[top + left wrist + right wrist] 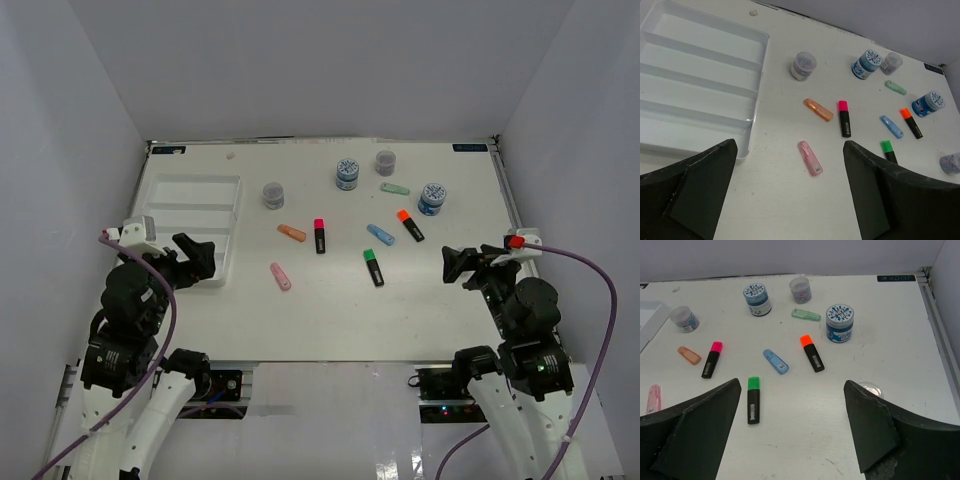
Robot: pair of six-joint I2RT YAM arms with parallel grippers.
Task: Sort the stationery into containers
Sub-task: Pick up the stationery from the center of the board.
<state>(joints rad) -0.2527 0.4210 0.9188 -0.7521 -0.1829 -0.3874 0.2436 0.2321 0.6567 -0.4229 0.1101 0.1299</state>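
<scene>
The robot's right gripper needs to move outward and down around the blue jar's lid [433, 194] [840, 315], because the blue jar beside the orange-capped highlighter is farther out than the gripper's open fingers.
The white divided tray [236, 200] lies at the left, its compartments bare [700, 85]. Highlighters with pink [320, 235], orange [410, 225] and green [373, 267] caps lie mid-table among orange [291, 233], pink [281, 276], blue [380, 235] and green [395, 188] small box cutters. Two blue jars [347, 174] [432, 198] and two grey jars [272, 195] [385, 161] stand behind them. My left gripper [200, 262] is open and empty by the tray's near right corner, short of the pink box cutter [810, 157]. My right gripper [455, 266] is open and empty, right of the green-capped highlighter [753, 400].
A small clear round jar [869, 388] sits partly behind my right gripper's right finger; it also shows at the right edge of the left wrist view [950, 162]. White walls close the table at the back and sides.
</scene>
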